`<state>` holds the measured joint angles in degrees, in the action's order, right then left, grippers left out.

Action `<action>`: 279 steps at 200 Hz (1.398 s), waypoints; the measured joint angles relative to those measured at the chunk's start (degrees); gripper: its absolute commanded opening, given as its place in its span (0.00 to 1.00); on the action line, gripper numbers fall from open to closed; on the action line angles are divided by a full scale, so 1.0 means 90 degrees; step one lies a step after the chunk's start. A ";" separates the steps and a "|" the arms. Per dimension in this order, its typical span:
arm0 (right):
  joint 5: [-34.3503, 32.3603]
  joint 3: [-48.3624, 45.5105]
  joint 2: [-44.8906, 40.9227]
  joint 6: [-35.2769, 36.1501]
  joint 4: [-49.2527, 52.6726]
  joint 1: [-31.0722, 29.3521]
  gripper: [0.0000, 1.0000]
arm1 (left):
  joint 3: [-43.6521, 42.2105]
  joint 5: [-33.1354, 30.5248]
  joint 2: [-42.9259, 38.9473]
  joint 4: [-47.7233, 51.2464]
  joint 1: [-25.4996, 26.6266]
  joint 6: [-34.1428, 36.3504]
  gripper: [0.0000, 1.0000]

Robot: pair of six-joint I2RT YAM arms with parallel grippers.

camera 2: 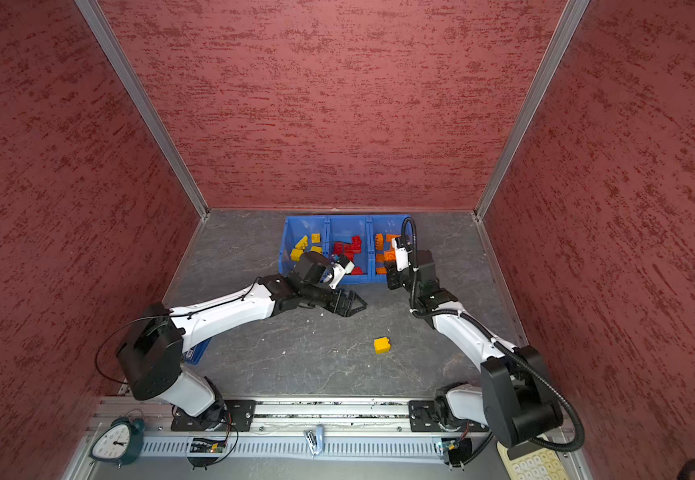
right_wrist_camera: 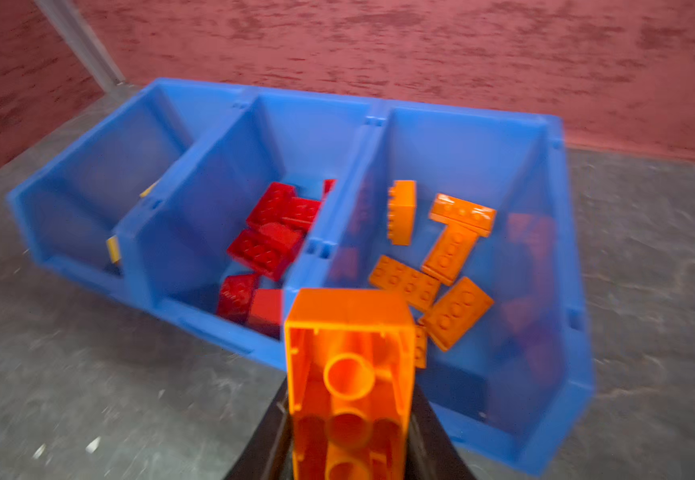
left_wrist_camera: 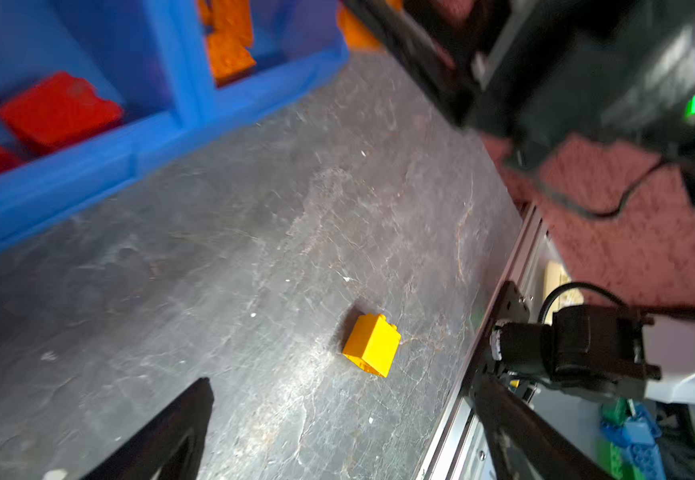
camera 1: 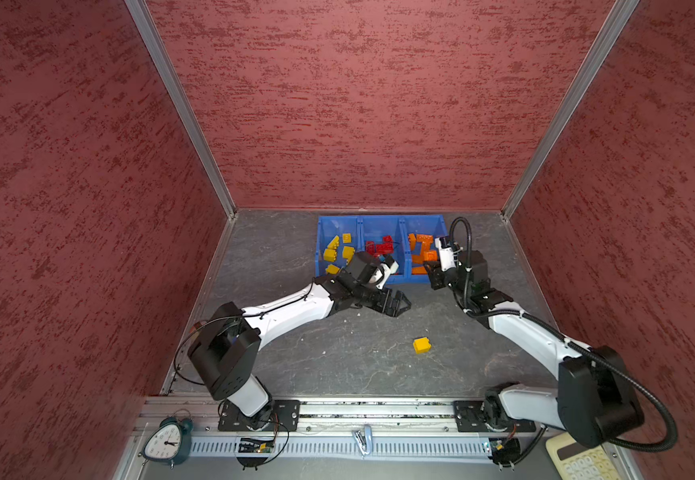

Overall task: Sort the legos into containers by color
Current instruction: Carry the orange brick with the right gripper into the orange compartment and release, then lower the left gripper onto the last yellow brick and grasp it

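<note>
My left gripper moves back toward the bar next and turns while lowering astride the short yellow lego (left_wrist_camera: 372, 345), since only that one still lies on the tabletop.
The three joined blue containers (camera 1: 380, 217) stand at the back of the table. Yellow legos (camera 1: 337, 251) fill the left bin, red legos (camera 1: 381, 246) the middle bin and orange legos (camera 1: 420, 245) the right bin. One short yellow lego (camera 1: 421, 345) lies alone on the table, seen close in the left wrist view as the yellow lego (left_wrist_camera: 372, 351). My left gripper (camera 1: 397, 305) hovers open and empty in front of the middle bin. My right gripper (right_wrist_camera: 350, 444) is shut on a long orange lego (right_wrist_camera: 350, 365), underside toward the camera, at the front wall of the right bin.
Red textured walls close in three sides. A metal rail (camera 1: 379, 409) with both arm bases runs along the front edge. A clock (camera 1: 165, 442) and a calculator (camera 1: 578, 459) sit beyond the rail. The right arm (left_wrist_camera: 587, 83) hangs near my left gripper.
</note>
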<state>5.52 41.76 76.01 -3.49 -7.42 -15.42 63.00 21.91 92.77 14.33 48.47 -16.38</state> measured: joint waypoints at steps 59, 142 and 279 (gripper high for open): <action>-0.0117 0.1700 0.1989 -0.0622 0.0243 0.0194 0.34 | 0.0833 -0.0563 0.1314 0.0219 0.0877 0.1605 1.00; -0.0248 0.2924 0.3116 -0.1010 0.1042 0.0194 0.76 | 0.1214 -0.0920 0.2069 0.0488 0.1622 0.2929 0.78; -0.0580 0.0192 -0.1052 -0.1282 0.0765 0.0194 0.99 | 0.1758 -0.1715 0.2807 0.0884 0.1812 0.3186 0.16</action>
<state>0.30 43.48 66.54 -15.03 -0.54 -13.67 78.83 6.48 118.04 22.28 64.77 12.29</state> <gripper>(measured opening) 0.989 0.339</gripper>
